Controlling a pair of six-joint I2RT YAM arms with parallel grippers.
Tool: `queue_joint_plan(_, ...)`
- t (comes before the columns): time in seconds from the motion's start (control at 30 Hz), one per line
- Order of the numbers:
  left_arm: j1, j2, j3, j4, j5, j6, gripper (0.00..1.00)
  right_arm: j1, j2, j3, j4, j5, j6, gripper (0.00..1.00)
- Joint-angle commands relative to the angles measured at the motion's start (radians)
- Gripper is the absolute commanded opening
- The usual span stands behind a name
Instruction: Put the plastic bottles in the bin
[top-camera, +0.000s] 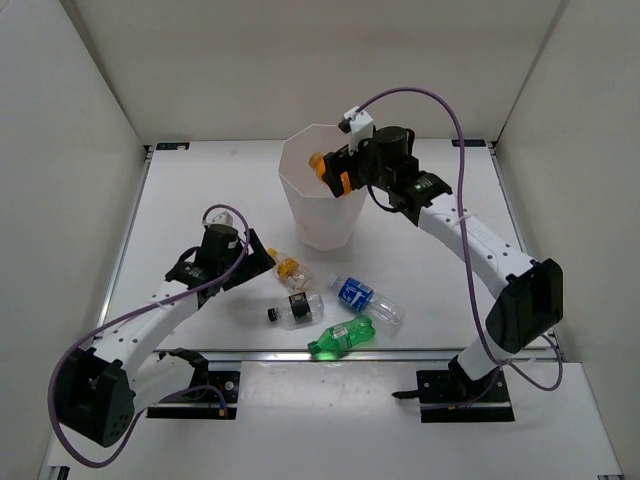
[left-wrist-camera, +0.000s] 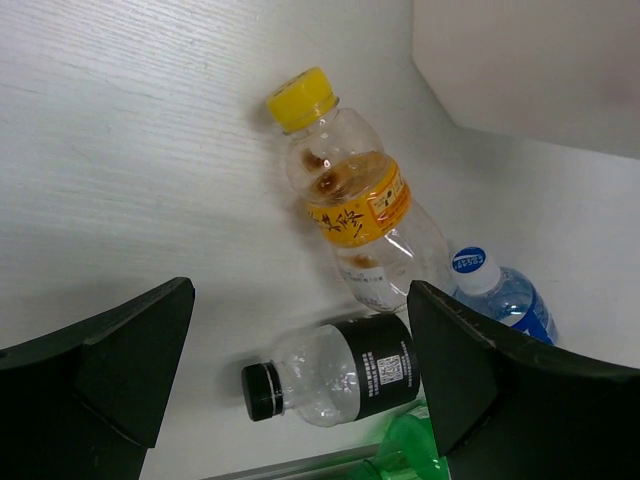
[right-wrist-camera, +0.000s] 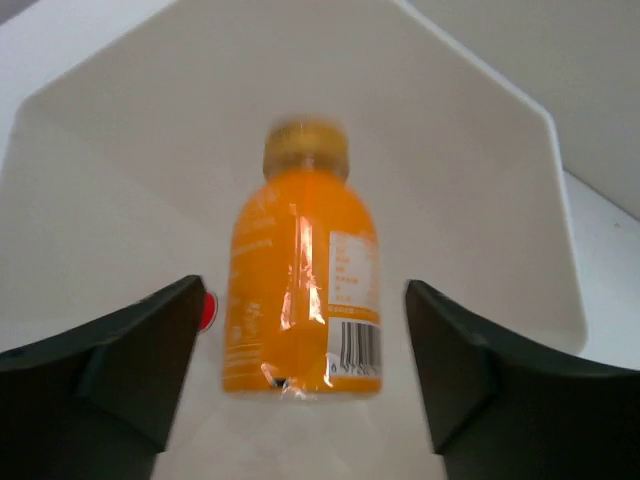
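The yellow-capped bottle is below my left gripper, to its right in the top view, so the open fingers will go down that way around the bottle's orange label.
My right gripper (top-camera: 337, 168) is open above the mouth of the white faceted bin (top-camera: 322, 226). In the right wrist view the orange bottle (right-wrist-camera: 303, 290) hangs blurred between the fingers (right-wrist-camera: 450, 360), with a gap on each side, over the bin's inside (right-wrist-camera: 480, 170). It also shows in the top view (top-camera: 318, 164). My left gripper (top-camera: 262, 262) is open and empty above the lying bottles: yellow-capped (left-wrist-camera: 350, 200), black-capped (left-wrist-camera: 335, 375), blue-labelled (left-wrist-camera: 505, 295) and green (left-wrist-camera: 410, 445). The clear white-capped bottle is the blue-labelled one.
A small red spot (right-wrist-camera: 207, 310) shows inside the bin. The bin's outer wall (left-wrist-camera: 530, 70) stands just beyond the yellow-capped bottle. A metal rail (top-camera: 250, 355) runs along the table's near edge, close to the green bottle (top-camera: 342, 337). White walls enclose the table.
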Motion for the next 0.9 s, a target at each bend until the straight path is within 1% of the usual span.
queue_joint_plan(0.0,-0.018,0.005,0.000,0.063,-0.026,-0.062,0.99,0.020,-0.027,0.123,-0.005,0.070,-0.055,0.84)
queue_joint_plan(0.03,-0.026,0.006,0.001,0.062,-0.042,-0.067,0.98,0.022,-0.030,0.131,-0.024,0.073,-0.064,0.96)
queue_joint_plan(0.07,-0.031,0.012,0.007,0.076,-0.055,-0.073,0.98,0.022,-0.039,0.140,-0.031,0.091,-0.056,1.00)
queue_joint_plan(0.13,-0.035,0.038,0.017,0.080,-0.056,-0.079,0.99,0.022,-0.055,0.140,-0.029,0.105,-0.064,1.00)
queue_joint_plan(0.2,-0.063,0.075,0.030,0.085,-0.067,-0.099,0.99,0.020,-0.081,0.110,-0.031,0.139,-0.052,0.99)
queue_joint_plan(0.23,-0.071,0.101,0.041,0.093,-0.073,-0.099,0.98,0.013,-0.114,0.093,-0.028,0.151,-0.049,0.99)
queue_joint_plan(0.3,-0.100,0.139,0.056,0.100,-0.078,-0.110,0.99,-0.010,-0.157,0.056,-0.044,0.182,-0.030,1.00)
queue_joint_plan(0.37,-0.115,0.182,0.078,0.111,-0.096,-0.116,0.98,-0.041,-0.222,0.013,-0.063,0.202,0.022,0.99)
queue_joint_plan(0.43,-0.117,0.242,0.092,0.129,-0.085,-0.126,0.98,-0.105,-0.275,-0.080,-0.075,0.197,0.077,0.99)
queue_joint_plan(0.47,-0.126,0.268,0.102,0.139,-0.095,-0.133,0.98,-0.124,-0.321,-0.140,-0.084,0.176,0.121,0.99)
queue_joint_plan(0.5,-0.133,0.281,0.110,0.149,-0.096,-0.133,0.98,-0.171,-0.358,-0.172,-0.075,0.139,0.155,0.99)
queue_joint_plan(0.53,-0.140,0.299,0.104,0.154,-0.107,-0.137,0.99,-0.212,-0.384,-0.238,-0.075,0.125,0.168,0.99)
queue_joint_plan(0.57,-0.143,0.314,0.112,0.175,-0.119,-0.145,0.98,-0.249,-0.421,-0.296,-0.077,0.118,0.186,1.00)
queue_joint_plan(0.63,-0.140,0.340,0.103,0.214,-0.121,-0.151,0.98,-0.309,-0.476,-0.372,-0.113,0.090,0.226,0.99)
queue_joint_plan(0.73,-0.141,0.393,0.109,0.241,-0.136,-0.165,0.94,-0.386,-0.538,-0.476,-0.149,0.073,0.243,1.00)
queue_joint_plan(0.8,-0.146,0.429,0.119,0.249,-0.151,-0.160,0.89,-0.415,-0.566,-0.553,-0.193,0.071,0.249,0.99)
queue_joint_plan(0.87,-0.144,0.454,0.133,0.264,-0.141,-0.150,0.76,-0.434,-0.601,-0.608,-0.230,0.087,0.249,0.99)
